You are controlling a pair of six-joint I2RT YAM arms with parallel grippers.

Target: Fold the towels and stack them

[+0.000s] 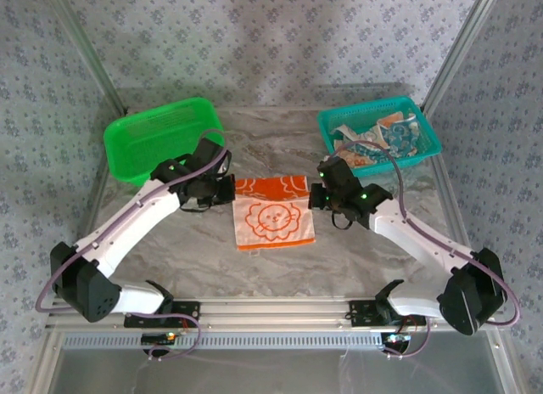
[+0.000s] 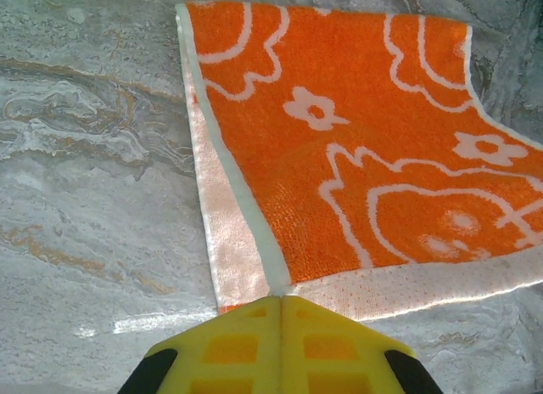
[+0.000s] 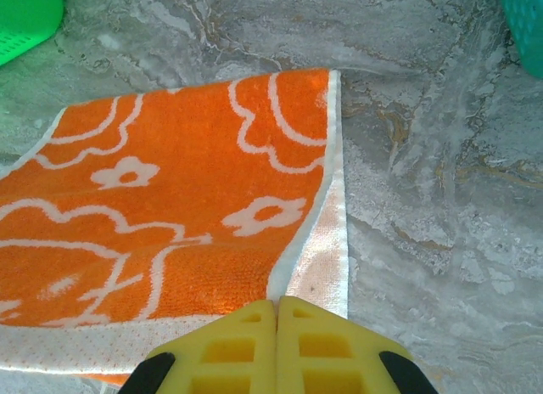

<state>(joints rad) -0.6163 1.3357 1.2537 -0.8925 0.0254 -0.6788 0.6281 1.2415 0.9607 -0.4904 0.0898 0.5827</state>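
I will next pull the towel's corner in my left gripper back and down to the towel's near corner, so that it covers the towel's pale side, and let go of it there.
An orange towel with white flower and lion prints lies in the middle of the table. Its far edge is turned over, so the bright orange side rests above the pale side. My left gripper is shut on the left corner of that turned-over edge, and my right gripper is shut on the right corner. From above, the left gripper and right gripper flank the towel. More towels lie crumpled in the teal basket.
A green mesh basket stands at the back left, close behind my left arm. The teal basket sits at the back right. Marble tabletop lies bare in front of the towel. Metal frame posts rise at both back corners.
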